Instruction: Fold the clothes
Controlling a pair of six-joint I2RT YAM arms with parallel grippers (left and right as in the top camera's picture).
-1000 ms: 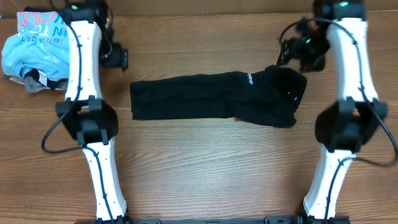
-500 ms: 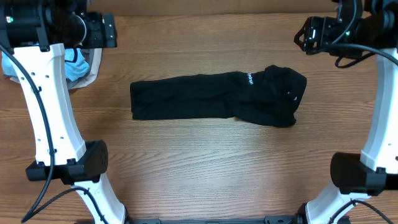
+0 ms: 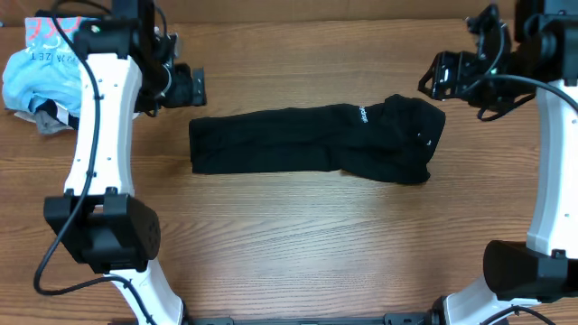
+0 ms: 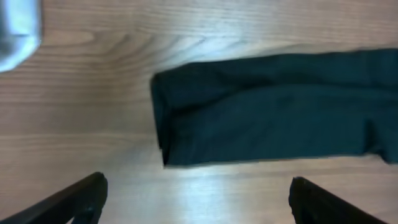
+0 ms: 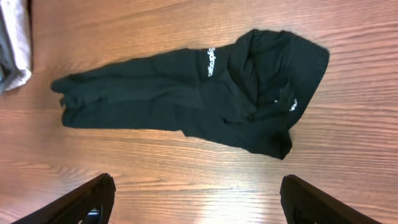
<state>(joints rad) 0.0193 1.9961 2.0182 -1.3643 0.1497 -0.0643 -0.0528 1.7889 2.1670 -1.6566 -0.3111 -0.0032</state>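
The black shirt's narrow end point(image 3: 204, 146) point(image 4: 179, 124) by the pile lies flat below my left gripper. Next, the open fingers come down astride it and close on the cloth.
The clothes point(image 3: 316, 142), a black shirt with small white lettering, lie flat in a long strip across the middle of the table, bunched wider at the right end. My left gripper point(image 3: 187, 87) hovers open just behind the strip's left end, holding nothing. In the left wrist view the clothes point(image 4: 273, 106) lie ahead of the wide-apart fingers point(image 4: 87, 196). Just behind the bunched right end, my right gripper point(image 3: 435, 78) is open and empty. The right wrist view shows the whole of the clothes point(image 5: 199, 96) beyond its spread fingers point(image 5: 298, 196).
A pile with a light blue lettered shirt point(image 3: 45, 68) and grey fabric point(image 3: 56, 119) sits at the back left corner, behind the left arm. Its edge shows as pale fabric point(image 4: 18, 31) in the left wrist view and as grey cloth point(image 5: 12, 43) in the right.
Both arms have risen higher over the table. The shirt itself has not moved. Both grippers stay open.
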